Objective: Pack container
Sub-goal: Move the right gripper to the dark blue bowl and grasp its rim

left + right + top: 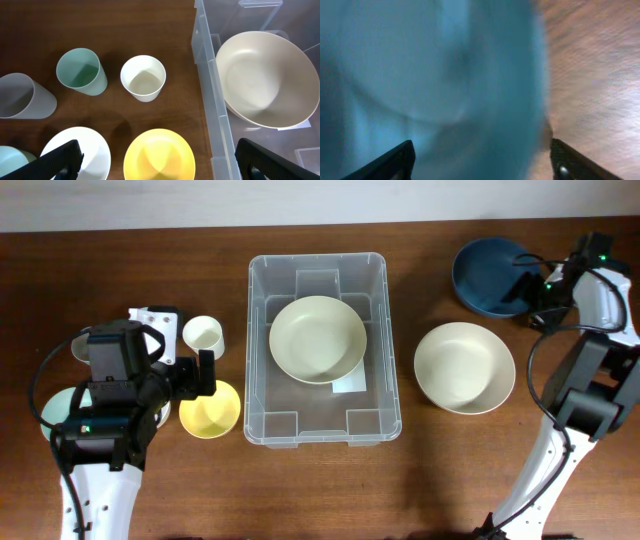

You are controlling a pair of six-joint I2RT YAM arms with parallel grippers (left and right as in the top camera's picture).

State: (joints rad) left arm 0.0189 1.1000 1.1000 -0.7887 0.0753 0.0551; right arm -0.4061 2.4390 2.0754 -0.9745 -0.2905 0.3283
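My right gripper already has the rim between its open fingers, so next I should close it on the dark blue bowl's rim (531,286) (524,131) farthest from the container.
The clear container (258,380) stands mid-table with a cream bowl (317,338) inside, resting over its white label (351,384). The left wrist view shows the container's wall (212,95) and that bowl (267,80). My left gripper (205,373) is open and empty, hovering over a yellow bowl (210,415) left of the container; its fingers (159,164) straddle that bowl (159,147). My right gripper (525,288) is open at the right edge of a dark blue bowl (488,275) at the back right. That bowl (430,75) fills the right wrist view, blurred, between the spread fingers (481,160).
A second cream bowl (464,367) sits right of the container. Left of it are a white cup (143,77), a green cup (80,70), a grey cup on its side (22,95) and a white dish (82,150).
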